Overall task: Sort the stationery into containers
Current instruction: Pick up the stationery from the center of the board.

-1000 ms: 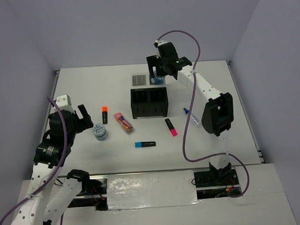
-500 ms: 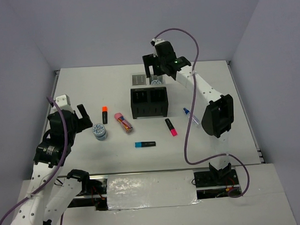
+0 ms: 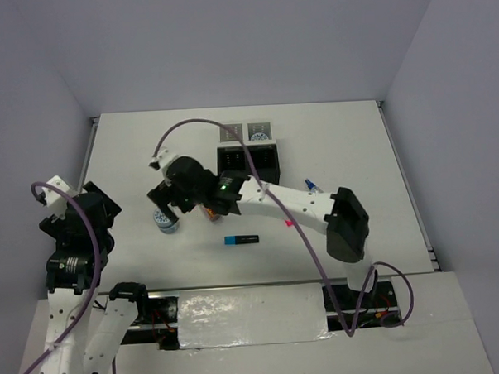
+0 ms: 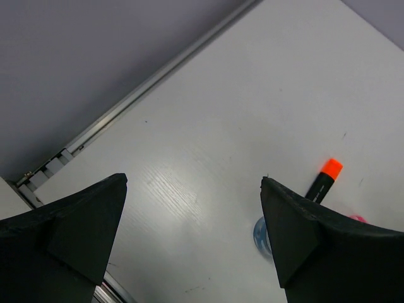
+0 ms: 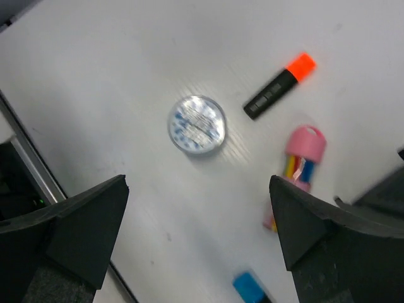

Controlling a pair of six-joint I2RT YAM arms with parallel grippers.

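Observation:
My right gripper lowers its open fingers around the tub's round side (image 3: 167, 223) (image 5: 197, 125) next. The blue-white tub lies below it, with bare table all around.
My right gripper (image 3: 169, 202) is open and empty, reaching across above the left part of the table. In its wrist view the right gripper (image 5: 198, 183) hangs above a blue-white tub (image 5: 197, 124), the orange-capped highlighter (image 5: 279, 86), the pink multicoloured marker (image 5: 300, 158) and the blue highlighter's cap (image 5: 248, 287). That tub (image 3: 166, 223) and the blue highlighter (image 3: 241, 239) lie in front. A second tub (image 3: 260, 137) sits in the right grey tray (image 3: 269, 125). The left tray (image 3: 231, 132) holds nothing. My left gripper (image 3: 100, 206) is open and empty at the far left; its view (image 4: 193, 178) shows the orange highlighter (image 4: 323, 178).
The black two-compartment box (image 3: 248, 164) stands behind the right arm. The small clear bottle's blue cap (image 3: 310, 184) and a bit of the pink-red highlighter (image 3: 289, 222) show past the right forearm. The table's left rail (image 4: 145, 95) runs close to the left gripper.
The right arm has swung from the rear grey tray to the front left, leaving a tub in that tray. The left arm has drawn back toward the left edge.

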